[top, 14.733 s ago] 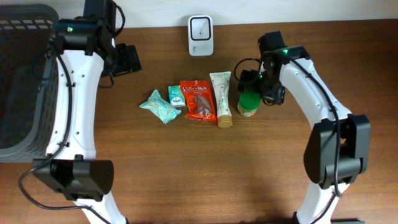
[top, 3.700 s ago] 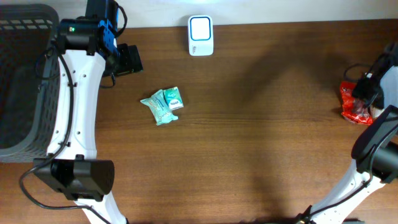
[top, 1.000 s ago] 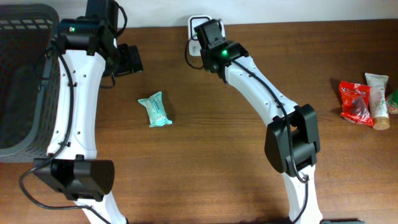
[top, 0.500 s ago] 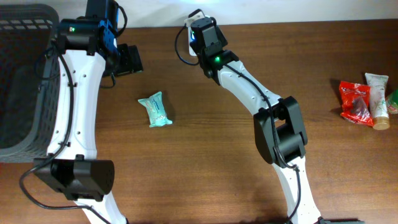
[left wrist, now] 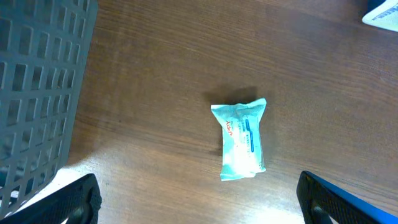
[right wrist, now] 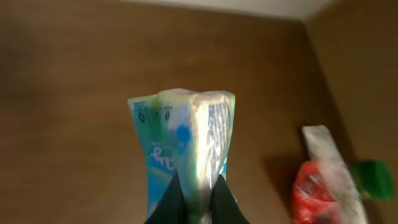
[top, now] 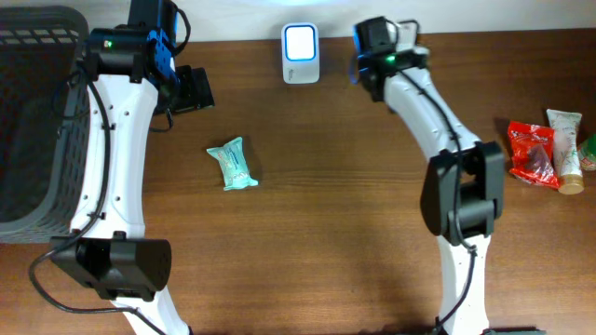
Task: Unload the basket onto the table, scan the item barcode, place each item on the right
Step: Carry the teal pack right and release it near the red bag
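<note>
Next, my right gripper swings from beside the scanner [top: 300,53] to the right in the overhead view, over the white tube and green-capped item, where items already lie together.
My right gripper [right wrist: 198,194] is shut on a small green-and-blue packet [right wrist: 180,134], pinching its lower edge while it stands upright above the table. In the overhead view this right gripper [top: 374,39] hangs at the table's back, just right of the white scanner [top: 300,53]. A second teal packet [top: 233,165] lies flat on the table and also shows as the teal packet [left wrist: 244,140] below my left wrist. My left gripper [left wrist: 199,202] is open wide and high above it, holding nothing; from overhead the left gripper [top: 192,89] sits at the back left.
A dark mesh basket [top: 37,112] stands along the left edge. At the far right lie a red packet [top: 532,154], a white tube [top: 566,149] and a green-capped item [top: 589,151]. The red packet [right wrist: 317,190] shows below the right wrist.
My right arm has swung from over the scanner to its right side, still holding the packet. The scanner is uncovered. The left arm has not moved.
</note>
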`<state>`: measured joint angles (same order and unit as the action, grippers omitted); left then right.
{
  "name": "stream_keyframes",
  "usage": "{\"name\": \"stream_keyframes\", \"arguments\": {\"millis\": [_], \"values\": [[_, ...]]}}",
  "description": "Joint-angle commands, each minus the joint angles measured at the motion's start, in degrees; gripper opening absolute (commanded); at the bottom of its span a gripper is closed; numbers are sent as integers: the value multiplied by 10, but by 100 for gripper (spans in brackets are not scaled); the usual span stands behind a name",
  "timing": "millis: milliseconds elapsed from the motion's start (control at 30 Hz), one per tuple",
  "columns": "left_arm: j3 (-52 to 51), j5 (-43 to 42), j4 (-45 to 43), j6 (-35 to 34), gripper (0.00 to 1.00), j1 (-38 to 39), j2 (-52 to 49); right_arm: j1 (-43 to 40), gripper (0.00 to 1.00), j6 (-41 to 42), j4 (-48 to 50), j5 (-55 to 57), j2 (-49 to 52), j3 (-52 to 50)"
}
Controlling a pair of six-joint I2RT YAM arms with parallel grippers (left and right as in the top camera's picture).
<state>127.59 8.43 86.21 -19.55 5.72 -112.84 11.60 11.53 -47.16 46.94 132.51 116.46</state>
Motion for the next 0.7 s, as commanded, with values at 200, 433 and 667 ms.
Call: {"name": "stream_keyframes", "arguments": {"millis": [200,433,667], "values": [[-2,4,0,-3,99,1,-1,-228,4,89,-141,-58,-19,2],[-2,4,0,-4,99,1,-1,-354,4,84,-154,-133,-19,1],[-2,4,0,-3,99,1,-1,-405,8,26,-150,-172,-19,1]]}}
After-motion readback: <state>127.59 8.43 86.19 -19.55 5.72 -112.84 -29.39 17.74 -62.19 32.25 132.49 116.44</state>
